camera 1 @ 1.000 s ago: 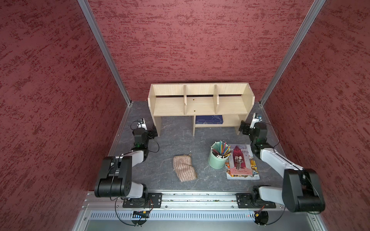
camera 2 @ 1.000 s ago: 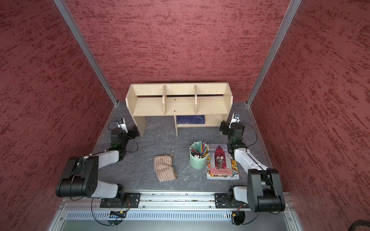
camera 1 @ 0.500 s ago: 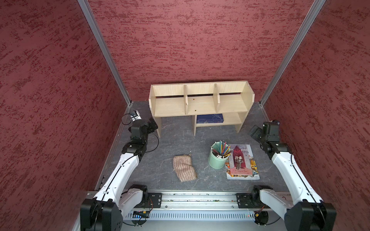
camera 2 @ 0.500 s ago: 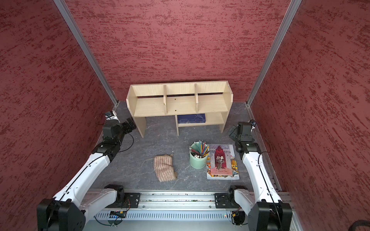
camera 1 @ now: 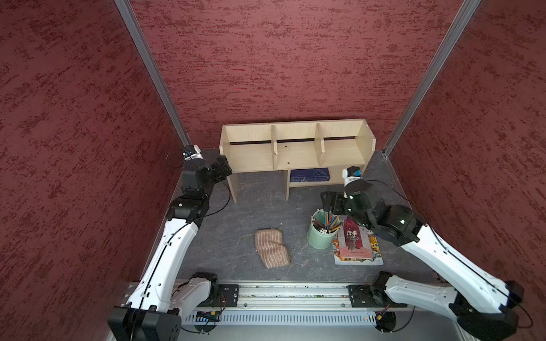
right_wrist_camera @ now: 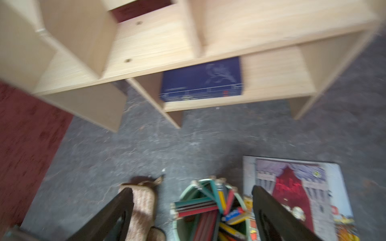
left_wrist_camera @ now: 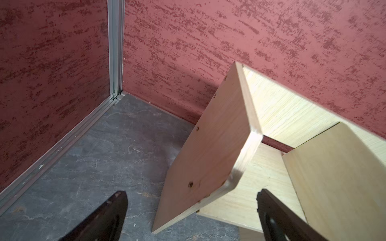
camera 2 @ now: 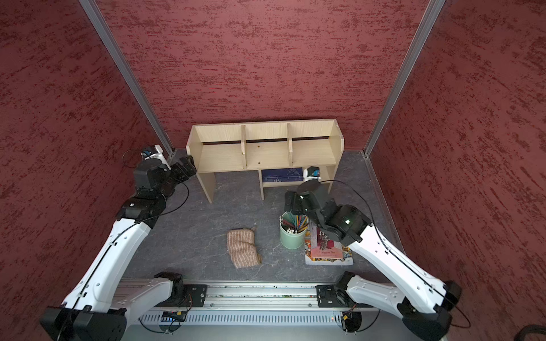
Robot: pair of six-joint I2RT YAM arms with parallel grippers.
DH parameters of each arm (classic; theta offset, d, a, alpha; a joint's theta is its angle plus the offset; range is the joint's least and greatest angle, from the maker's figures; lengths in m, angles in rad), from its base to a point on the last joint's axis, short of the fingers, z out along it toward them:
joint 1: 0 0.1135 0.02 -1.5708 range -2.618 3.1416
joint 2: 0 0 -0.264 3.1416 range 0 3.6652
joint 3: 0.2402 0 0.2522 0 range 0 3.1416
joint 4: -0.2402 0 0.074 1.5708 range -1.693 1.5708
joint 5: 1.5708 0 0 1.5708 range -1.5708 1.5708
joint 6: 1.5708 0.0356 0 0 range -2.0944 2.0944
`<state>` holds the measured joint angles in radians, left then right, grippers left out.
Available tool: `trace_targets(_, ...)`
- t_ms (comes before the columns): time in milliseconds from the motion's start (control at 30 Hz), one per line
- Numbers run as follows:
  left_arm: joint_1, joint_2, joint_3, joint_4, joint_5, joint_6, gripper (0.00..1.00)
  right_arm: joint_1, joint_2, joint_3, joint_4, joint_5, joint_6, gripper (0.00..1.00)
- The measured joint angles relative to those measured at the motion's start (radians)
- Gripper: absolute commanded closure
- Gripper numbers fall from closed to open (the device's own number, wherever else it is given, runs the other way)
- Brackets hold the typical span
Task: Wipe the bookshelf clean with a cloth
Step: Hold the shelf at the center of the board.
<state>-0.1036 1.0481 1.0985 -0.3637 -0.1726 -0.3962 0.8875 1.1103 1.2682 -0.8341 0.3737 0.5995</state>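
Observation:
Next, my right gripper swings past the pencil cup and lowers onto the cloth's crumpled middle point(camera 1: 273, 249) point(right_wrist_camera: 140, 208), since the tan striped cloth lies uncovered, below and back from the gripper.
The bookshelf point(camera 1: 295, 149) point(camera 2: 266, 150) stands against the back wall, light wood with two upright dividers. The tan striped cloth point(camera 1: 271, 248) point(camera 2: 243, 249) lies crumpled on the grey floor mat in front, untouched. My left gripper point(camera 1: 223, 169) point(camera 2: 186, 166) point(left_wrist_camera: 191, 194) hovers open at the shelf's left end; the left side panel of the bookshelf point(left_wrist_camera: 219, 135) shows between its fingers, apart from them. My right gripper point(camera 1: 329, 203) point(camera 2: 291, 203) point(right_wrist_camera: 191, 189) is open above the pencil cup, holding nothing, with the cloth point(right_wrist_camera: 144, 200) beyond one finger and the bookshelf point(right_wrist_camera: 156, 41) ahead.
A green cup of pencils point(camera 1: 320, 239) point(camera 2: 292, 237) point(right_wrist_camera: 183, 194) stands right of the cloth. A colourful magazine point(camera 1: 357, 248) point(camera 2: 328, 251) point(right_wrist_camera: 292, 181) lies beside it. A dark blue book point(camera 1: 309, 174) point(camera 2: 282, 174) point(right_wrist_camera: 200, 79) rests on the lower shelf. Red walls close three sides.
Both arms have unfolded from their rest pose. The left gripper rose to the shelf's left end; the right gripper swung inward from the right side to above the pencil cup.

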Motion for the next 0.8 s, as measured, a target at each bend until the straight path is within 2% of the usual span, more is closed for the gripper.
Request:
trace_targets(100,0.029,0.028,0.043,-0.029,0.031,-0.019,0.0,0.166,0.175,0.084,0.061,-0.003,-0.002,0.08)
trace_targets(200,0.061,0.048,0.05,-0.057,0.07,-0.041,0.0,0.277,0.359,0.082,0.157,-0.062,-0.002,0.07)
trace_targets(300,0.068,0.051,0.05,-0.08,0.093,-0.046,0.0,0.35,0.541,0.102,0.178,-0.114,-0.018,0.07)
trace_targets(400,0.068,0.05,0.05,-0.085,0.108,-0.051,0.0,0.386,0.686,0.133,0.183,-0.193,-0.044,0.07)
trace_targets(533,0.071,0.05,0.05,-0.087,0.116,-0.06,0.0,0.394,0.752,0.133,0.181,-0.29,-0.072,0.1)
trace_targets(667,0.073,0.045,0.043,-0.087,0.117,-0.06,0.0,0.392,0.811,0.166,0.156,-0.318,-0.074,0.14)
trace_targets(733,0.076,0.042,0.038,-0.086,0.121,-0.061,0.0,0.392,0.844,0.169,0.155,-0.32,-0.066,0.18)
trace_targets(800,0.077,0.037,0.029,-0.084,0.128,-0.061,0.0,0.391,0.869,0.162,0.155,-0.32,-0.05,0.27)
